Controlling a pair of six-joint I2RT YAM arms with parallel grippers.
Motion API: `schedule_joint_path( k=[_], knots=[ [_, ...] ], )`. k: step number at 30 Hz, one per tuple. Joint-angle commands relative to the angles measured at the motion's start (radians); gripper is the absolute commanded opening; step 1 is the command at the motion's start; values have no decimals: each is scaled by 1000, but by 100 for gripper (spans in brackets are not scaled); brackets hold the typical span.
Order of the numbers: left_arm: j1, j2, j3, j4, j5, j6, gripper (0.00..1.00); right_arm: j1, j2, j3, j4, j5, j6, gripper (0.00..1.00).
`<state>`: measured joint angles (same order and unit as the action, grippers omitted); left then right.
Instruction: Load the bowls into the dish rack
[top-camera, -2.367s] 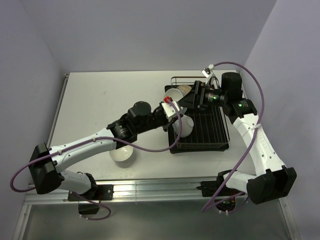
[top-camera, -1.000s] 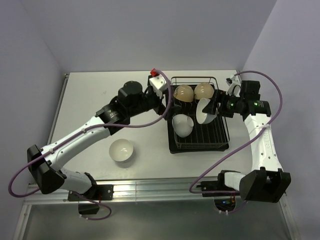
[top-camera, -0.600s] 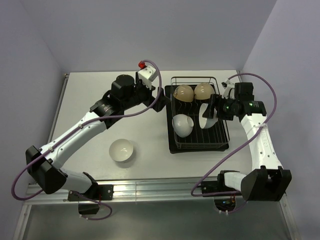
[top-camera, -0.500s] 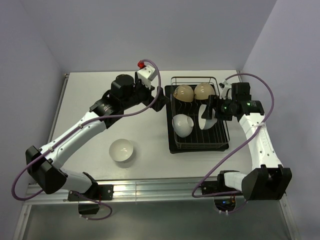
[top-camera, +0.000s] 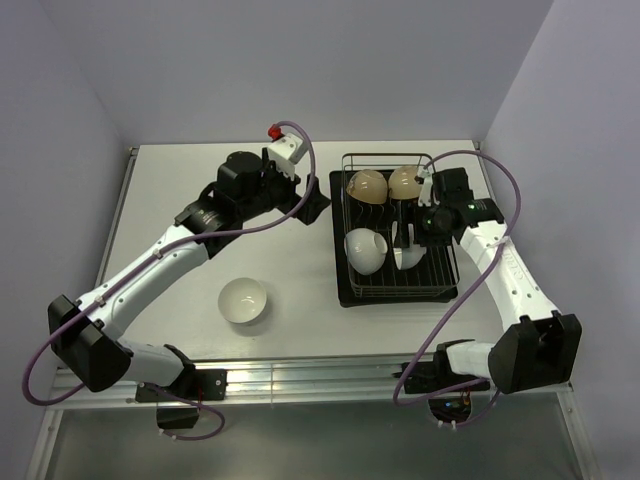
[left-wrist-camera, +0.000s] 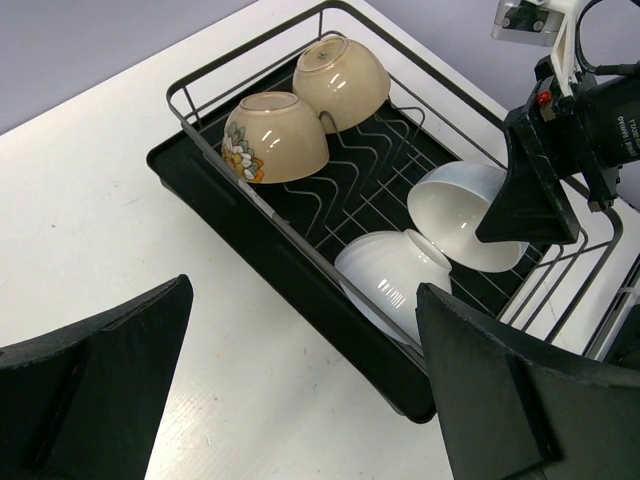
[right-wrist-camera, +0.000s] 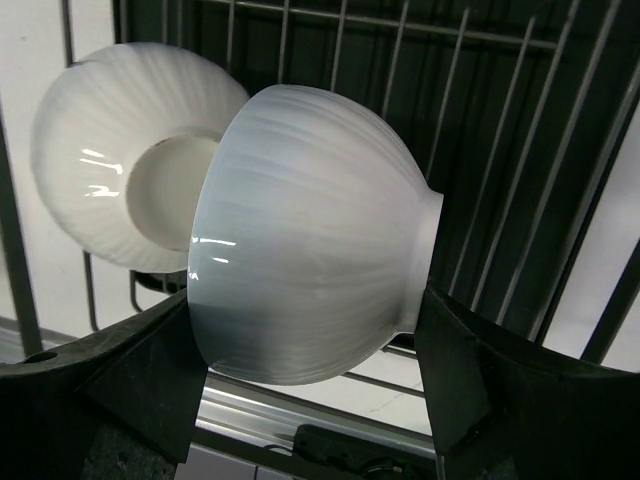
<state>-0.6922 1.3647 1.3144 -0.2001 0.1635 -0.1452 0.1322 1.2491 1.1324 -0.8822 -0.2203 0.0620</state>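
My right gripper should next lower the bowl it is holding onto the bare rack wires below, beside the resting white bowl, while moving a little toward that white bowl, and then let go.
The dark wire dish rack (top-camera: 390, 298) holds two tan bowls (top-camera: 367, 186) (top-camera: 405, 182) at its far end and a white bowl (top-camera: 364, 250) on its side at its left. My right gripper (top-camera: 404, 243) is shut on another white bowl (top-camera: 410, 259), held low over the rack's middle. In the right wrist view that bowl (right-wrist-camera: 310, 250) fills the gap between my fingers (right-wrist-camera: 150, 370), with the resting white bowl (right-wrist-camera: 120, 190) just behind it. A third white bowl (top-camera: 243, 300) stands upright on the table. My left gripper (top-camera: 312, 207) hangs open, left of the rack, holding nothing.
In the left wrist view the rack (left-wrist-camera: 200, 175), both tan bowls (left-wrist-camera: 275, 137) and the two white bowls (left-wrist-camera: 395, 275) lie ahead of my left gripper (left-wrist-camera: 300, 300). Purple cables loop off both arms. Walls close in at the back and sides.
My left arm has drawn back up and to the left, away from the rack. The right gripper has carried its white bowl right and down, next to the resting white bowl.
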Motion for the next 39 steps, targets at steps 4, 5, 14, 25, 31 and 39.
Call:
schedule_joint_path(
  k=[4,5,14,25,31,39],
  knots=[
    [8,-47,3,19,11,-19,99,26,7,12,55,81,10,0],
    [8,-47,5,21,11,-19,100,27,9,10,57,84,10,0],
    [11,-42,6,7,13,-11,100,53,50,13,65,107,18,0],
    [17,-55,-14,10,27,-4,99,83,99,38,42,98,39,3],
    [19,-56,-14,7,33,-2,99,92,118,56,29,81,48,31],
    [22,-65,-24,5,34,1,100,106,122,72,15,55,56,73]
  ],
)
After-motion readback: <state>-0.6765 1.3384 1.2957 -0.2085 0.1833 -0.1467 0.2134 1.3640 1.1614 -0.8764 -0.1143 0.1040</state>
